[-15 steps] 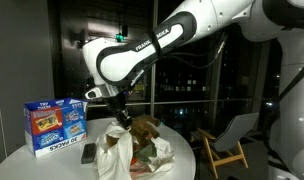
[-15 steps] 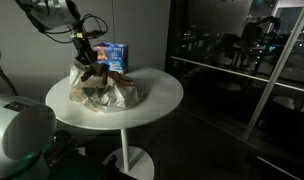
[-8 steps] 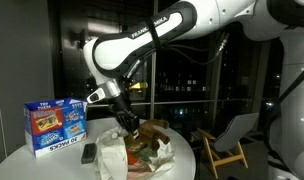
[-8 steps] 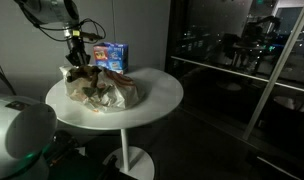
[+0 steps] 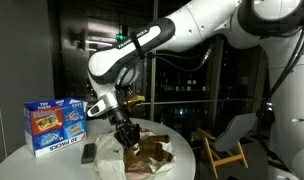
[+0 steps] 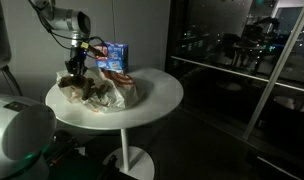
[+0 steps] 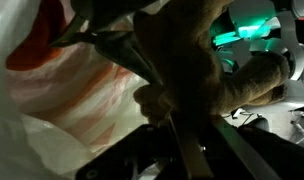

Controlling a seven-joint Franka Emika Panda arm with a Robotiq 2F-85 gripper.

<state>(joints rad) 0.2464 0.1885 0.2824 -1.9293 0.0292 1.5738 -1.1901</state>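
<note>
The white plastic bag (image 6: 114, 93) lies spread beneath the brown plush toy (image 6: 80, 89). I should tilt my gripper next, carry the toy toward the snack box and release it on the bag.
My gripper (image 5: 128, 136) is shut on a brown plush toy (image 5: 149, 151) and holds it low over a crumpled white plastic bag (image 5: 110, 162) on the round white table (image 5: 32, 160). In an exterior view the gripper (image 6: 77, 69) is at the bag's (image 6: 119, 92) near-left side, with the toy (image 6: 80, 89) hanging beneath it. In the wrist view the toy (image 7: 197, 50) fills the top, pinched between the dark fingers (image 7: 182, 128), and the bag's white and red plastic (image 7: 62, 95) lies at the left.
A blue snack box (image 5: 54, 123) stands upright at the back of the table, also in an exterior view (image 6: 114, 55). A small dark flat object (image 5: 88, 153) lies beside the bag. A wooden chair (image 5: 224, 145) stands past the table. The table's right half (image 6: 157, 92) is bare.
The gripper has come down with the brown toy, from above the bag to low at the bag's opening. The bag has flattened and shifted a little.
</note>
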